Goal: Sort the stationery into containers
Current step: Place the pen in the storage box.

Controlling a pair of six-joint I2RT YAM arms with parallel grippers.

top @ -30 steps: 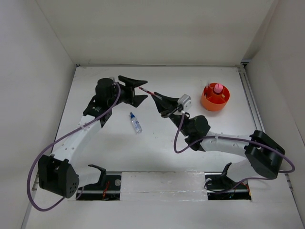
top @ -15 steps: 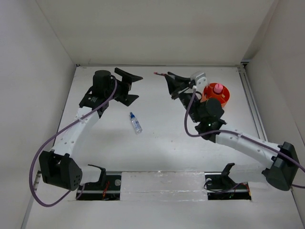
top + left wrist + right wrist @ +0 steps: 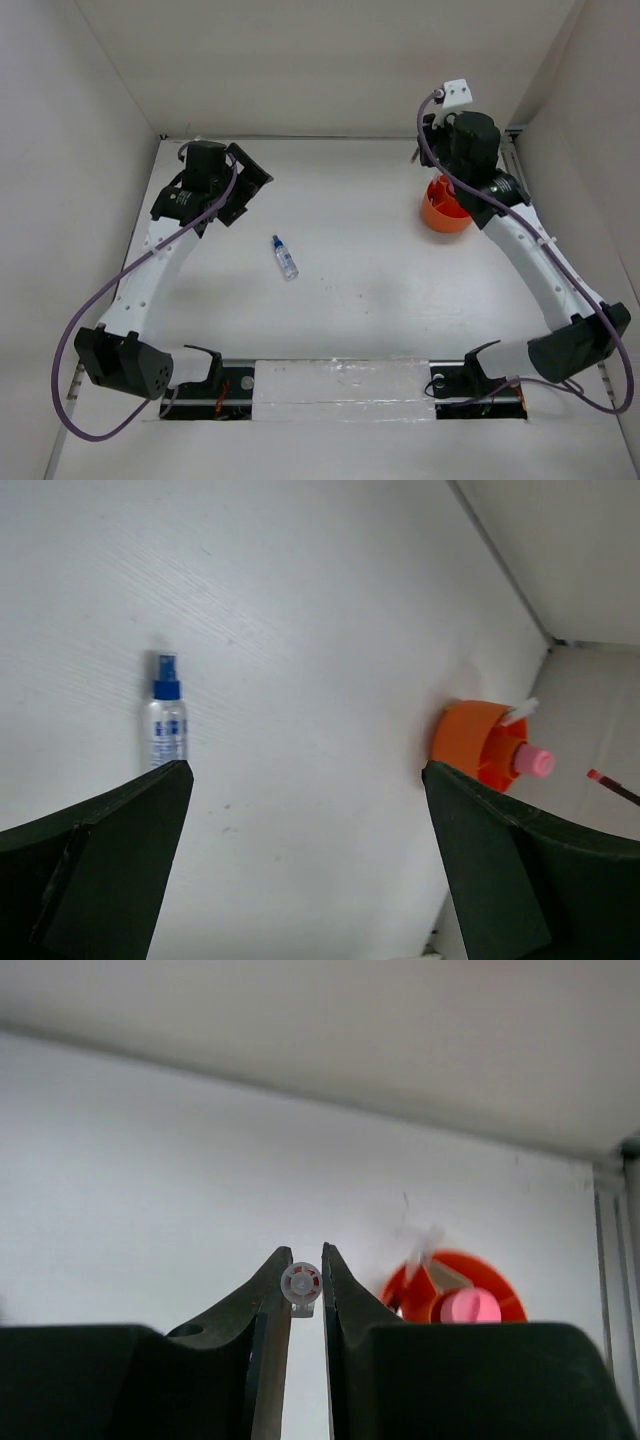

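Observation:
My right gripper holds the thin red pen, and next I will lower it and move it over the orange tub's side where the pale stick [image 3: 437, 192] [image 3: 414, 1275] leans.
The orange tub [image 3: 443, 216] stands at the back right, with a pink-capped cylinder [image 3: 470, 1307] inside it. My right gripper [image 3: 428, 150] hangs high beside the tub, shut on a thin red pen [image 3: 300, 1283] that shows end-on between the jaws [image 3: 301, 1260]. The pen's red tip also shows in the left wrist view [image 3: 612, 786], right of the tub [image 3: 467, 742]. The clear blue-capped bottle [image 3: 285, 257] lies on the table's middle left, also in the left wrist view [image 3: 167, 725]. My left gripper [image 3: 245, 185] is open and empty at the back left [image 3: 306, 770].
White walls close in the table on the left, back and right. A pale thin stick [image 3: 520, 712] leans out of the tub. The back right corner has a metal rail [image 3: 525, 200] along the wall.
My right arm has swung right and up from the table's middle to beside the tub, carrying the red pen. My left arm has drawn back to the left.

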